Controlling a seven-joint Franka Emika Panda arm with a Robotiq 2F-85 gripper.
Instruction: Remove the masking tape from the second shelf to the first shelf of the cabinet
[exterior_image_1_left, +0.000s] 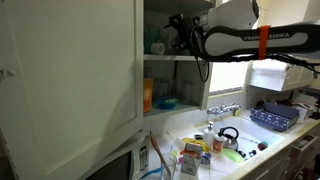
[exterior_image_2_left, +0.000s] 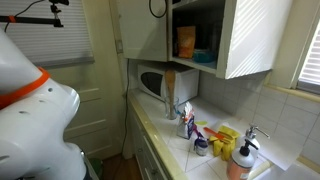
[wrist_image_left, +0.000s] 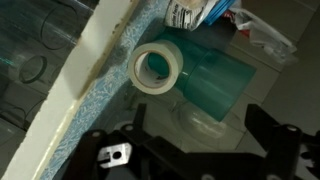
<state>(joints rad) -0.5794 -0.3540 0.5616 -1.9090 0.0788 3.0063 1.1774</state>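
The robot's gripper should go down toward the white shelf edge and bring its fingers to both sides of the masking tape's side by the teal cup, since the masking tape's hole faces sideways toward the gripper.
The masking tape (wrist_image_left: 157, 67), a cream roll, stands on its curved rim in the wrist view beside a teal cup (wrist_image_left: 212, 82), its hole facing my gripper, close to the white edge of a shelf board (wrist_image_left: 95, 55). My gripper (wrist_image_left: 200, 135) is open and empty, its black fingers apart just short of the tape and cup. In an exterior view the arm reaches into the cabinet (exterior_image_1_left: 70, 80) and the gripper (exterior_image_1_left: 180, 32) is above the second shelf (exterior_image_1_left: 178, 57). The first shelf (exterior_image_1_left: 185, 110) lies below. I can make out the tape in only one exterior view.
An orange bag (exterior_image_1_left: 148, 95) and a blue item (exterior_image_1_left: 166, 102) stand on the lower board. The open cabinet door (exterior_image_1_left: 70, 70) hangs beside the arm. A microwave (exterior_image_2_left: 160, 82) stands below. Bottles (exterior_image_2_left: 190, 125) crowd the counter near the sink and dish rack (exterior_image_1_left: 272, 118).
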